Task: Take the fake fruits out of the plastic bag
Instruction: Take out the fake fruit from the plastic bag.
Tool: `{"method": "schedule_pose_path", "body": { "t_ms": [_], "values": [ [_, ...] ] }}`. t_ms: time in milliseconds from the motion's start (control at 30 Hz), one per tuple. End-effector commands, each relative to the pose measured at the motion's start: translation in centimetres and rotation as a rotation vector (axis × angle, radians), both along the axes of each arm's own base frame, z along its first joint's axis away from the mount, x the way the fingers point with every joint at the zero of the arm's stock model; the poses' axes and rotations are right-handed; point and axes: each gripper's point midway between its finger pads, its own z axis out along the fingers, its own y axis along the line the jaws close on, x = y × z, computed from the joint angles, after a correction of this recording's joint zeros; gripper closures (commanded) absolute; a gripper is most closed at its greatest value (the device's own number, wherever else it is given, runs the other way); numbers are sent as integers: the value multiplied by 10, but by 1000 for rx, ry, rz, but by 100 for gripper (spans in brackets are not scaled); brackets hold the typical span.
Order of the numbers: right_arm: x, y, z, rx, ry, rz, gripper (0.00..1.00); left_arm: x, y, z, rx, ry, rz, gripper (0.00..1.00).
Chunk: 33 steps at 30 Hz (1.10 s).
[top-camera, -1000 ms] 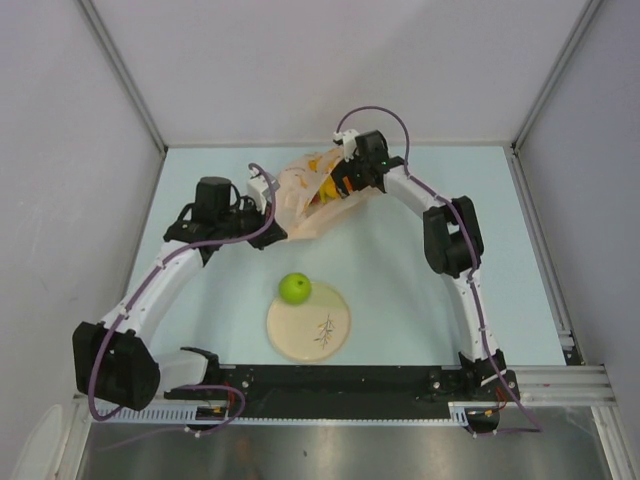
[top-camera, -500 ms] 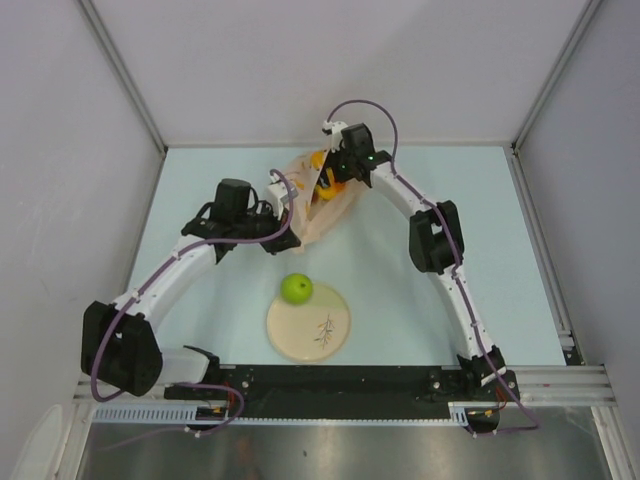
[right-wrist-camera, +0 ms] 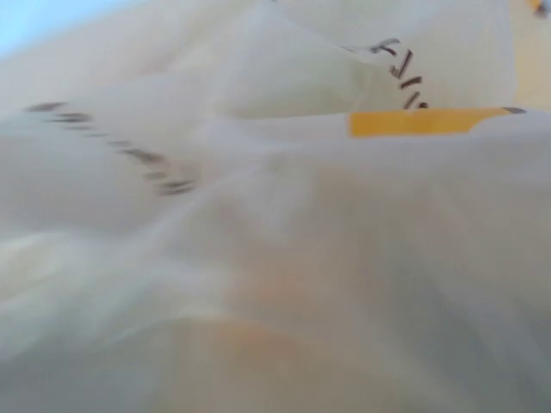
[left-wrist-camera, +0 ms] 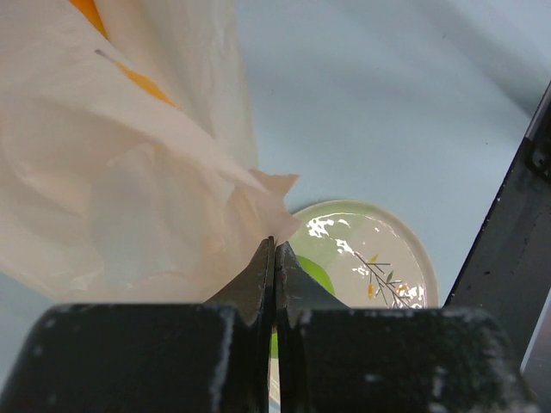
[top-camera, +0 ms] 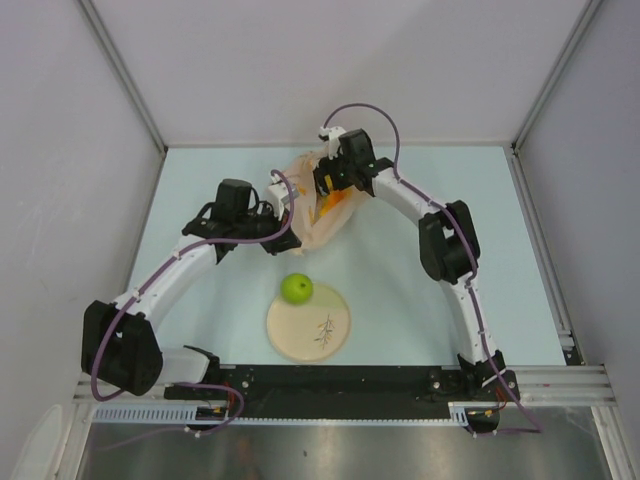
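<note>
My right gripper is above the orange-yellow fruit (top-camera: 331, 205), which shows between the folds of film. It should go down deeper into the bag's open top onto that fruit.
The peach-pink plastic bag (top-camera: 312, 212) lies at the back middle of the table, and orange-yellow fruit (top-camera: 331, 205) shows through it. My left gripper (top-camera: 287, 197) is shut on the bag's left edge; in the left wrist view the closed jaws pinch a fold of the film (left-wrist-camera: 274, 194). My right gripper (top-camera: 326, 183) reaches into the bag's top from the right. Its fingers are open, and the right wrist view shows only blurred bag film (right-wrist-camera: 275, 215). One green apple (top-camera: 296, 289) sits on the upper left rim of the beige plate (top-camera: 325, 335).
The plate (left-wrist-camera: 392, 258) and the apple (left-wrist-camera: 320, 274) also show behind my left fingers. White walls close in the table on three sides. A black rail (top-camera: 340, 378) with the arm bases runs along the near edge.
My right gripper has moved left from the bag's right side into its top. My left gripper shifted right with the bag edge, and the bag bunched narrower.
</note>
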Motion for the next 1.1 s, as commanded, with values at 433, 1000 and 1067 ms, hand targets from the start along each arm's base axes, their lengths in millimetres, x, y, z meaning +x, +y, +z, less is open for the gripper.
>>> {"method": "schedule_pose_path", "body": {
  "t_ms": [433, 1000, 1067],
  "values": [
    [-30, 10, 13, 95, 91, -75, 10, 8, -4, 16, -14, -57, -5, 100],
    [-4, -11, -46, -60, 95, -178, 0, 10, -5, 12, -10, -40, -1, 100],
    [-8, -10, -48, -61, 104, -173, 0, 10, -5, 12, -10, -42, -1, 100]
  ]
}}
